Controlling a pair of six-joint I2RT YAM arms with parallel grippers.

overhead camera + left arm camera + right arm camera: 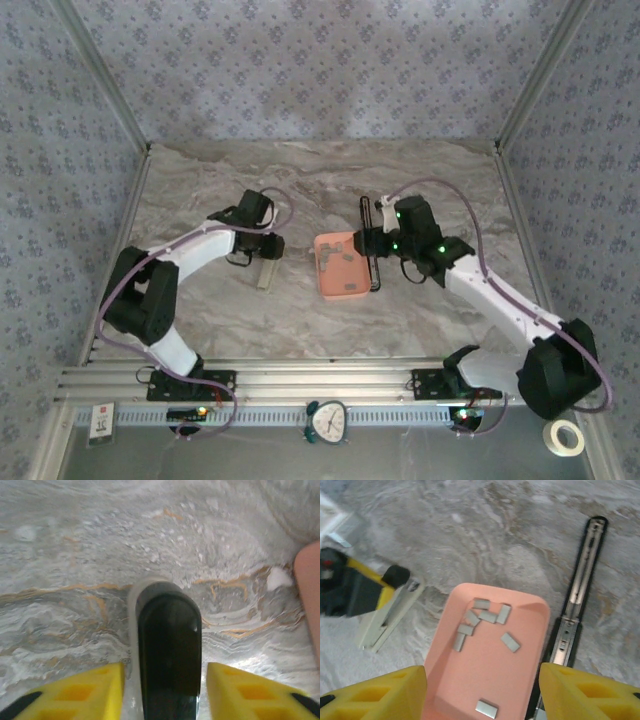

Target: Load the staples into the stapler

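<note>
The black stapler's far end (366, 206) (593, 536) is outward from my right gripper and below it. I need to move the gripper outward next, turn it to match the black stapler's slanting bar, and lower it astride that end.
A cream stapler with a black top (169, 645) lies on the marble table. My left gripper (165, 666) straddles it, open, with a narrow gap showing on each side between its yellow fingers and the stapler. From above, this stapler (267, 274) lies just under the left gripper (268, 250). Several grey staples (487, 616) lie loose in a salmon-pink tray (520, 680). A second, black stapler (582, 585) lies opened flat to the tray's right, its metal rail exposed. My right gripper (482, 669) hovers open over the tray, holding nothing.
The tray (335, 285) sits mid-table between the two staplers. The black stapler (372, 250) lies close by the right gripper (375, 240). Patterned walls enclose the table. A tape roll (567, 436) and a small clock (327, 422) rest at the near edge.
</note>
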